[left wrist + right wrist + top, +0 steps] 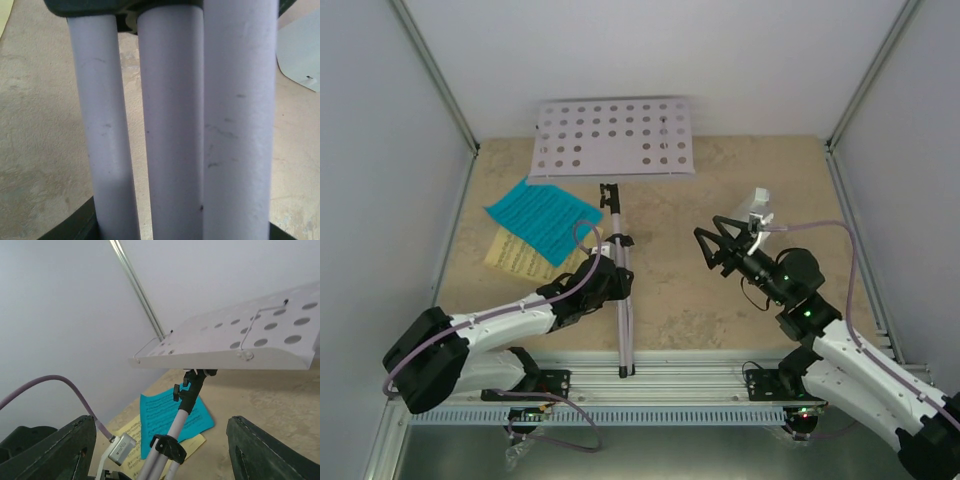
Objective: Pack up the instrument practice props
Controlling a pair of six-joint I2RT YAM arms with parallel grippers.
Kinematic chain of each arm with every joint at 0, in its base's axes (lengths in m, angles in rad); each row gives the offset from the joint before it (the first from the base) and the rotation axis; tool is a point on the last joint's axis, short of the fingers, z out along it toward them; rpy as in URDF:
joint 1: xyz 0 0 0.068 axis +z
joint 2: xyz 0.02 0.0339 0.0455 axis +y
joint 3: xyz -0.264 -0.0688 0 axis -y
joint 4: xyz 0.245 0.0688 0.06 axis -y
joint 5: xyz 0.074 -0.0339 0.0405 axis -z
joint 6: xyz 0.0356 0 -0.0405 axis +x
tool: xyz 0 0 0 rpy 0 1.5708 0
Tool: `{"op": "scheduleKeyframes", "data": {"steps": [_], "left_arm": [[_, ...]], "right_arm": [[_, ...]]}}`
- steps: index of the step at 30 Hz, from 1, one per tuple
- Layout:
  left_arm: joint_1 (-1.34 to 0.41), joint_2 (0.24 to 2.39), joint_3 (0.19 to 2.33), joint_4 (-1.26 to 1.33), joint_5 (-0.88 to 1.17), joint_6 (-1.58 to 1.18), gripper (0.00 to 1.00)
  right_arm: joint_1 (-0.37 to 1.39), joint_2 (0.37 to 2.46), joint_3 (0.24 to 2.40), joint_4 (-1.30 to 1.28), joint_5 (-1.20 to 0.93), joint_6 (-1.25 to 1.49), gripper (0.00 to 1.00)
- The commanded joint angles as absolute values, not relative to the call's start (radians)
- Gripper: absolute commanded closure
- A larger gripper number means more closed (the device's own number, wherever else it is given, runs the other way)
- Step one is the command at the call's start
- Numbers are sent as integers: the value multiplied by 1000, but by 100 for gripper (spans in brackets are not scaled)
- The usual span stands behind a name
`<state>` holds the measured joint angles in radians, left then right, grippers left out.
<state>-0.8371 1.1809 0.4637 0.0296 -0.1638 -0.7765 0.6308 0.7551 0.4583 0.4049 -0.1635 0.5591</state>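
Note:
Next, my left gripper brings the music stand's legs to the right in the top view to bare tabletop, farther from the sheets, and releases them there.
The white perforated music stand (613,137) is held up off the table, tilted, its folded tripod legs (624,310) pointing toward the near rail. My left gripper (613,278) is shut around the three white leg tubes (172,125), which fill the left wrist view. The cyan sheet (545,218) lies on the yellow sheet (512,255) at the left, beside the stand. My right gripper (720,250) is open and empty, to the right of the stand and apart from it. Its view shows the stand's tray (240,340) and both sheets (165,417). The metronome is at the right, behind my right gripper.
White walls with metal corner posts (435,70) close the back and sides. An aluminium rail (650,385) runs along the near edge, under the tripod's feet. A purple cable (585,232) loops above my left wrist.

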Motion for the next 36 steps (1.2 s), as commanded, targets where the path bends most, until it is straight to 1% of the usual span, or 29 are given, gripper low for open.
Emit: {"op": "scheduleKeyframes", "data": {"steps": [1,8,14,29,36], "left_arm": [[-840,1186,492,303,-273,-665,100],[-818,1245,467,352,-234,-678,100],[-810,1326,493,341,-248,-662,100],[-807,1503,548,359,-264,-628,100],[-807,1581,625,307,-270,-654,100]], "right_arm": [[631,677,445,283,-115,510,26],[630,579,453,159,-57,451,23],[630,522,440,119,-48,451,23],[629,459,407,43,-9,420,23],[630,428,389,10,73,406,22]]}}
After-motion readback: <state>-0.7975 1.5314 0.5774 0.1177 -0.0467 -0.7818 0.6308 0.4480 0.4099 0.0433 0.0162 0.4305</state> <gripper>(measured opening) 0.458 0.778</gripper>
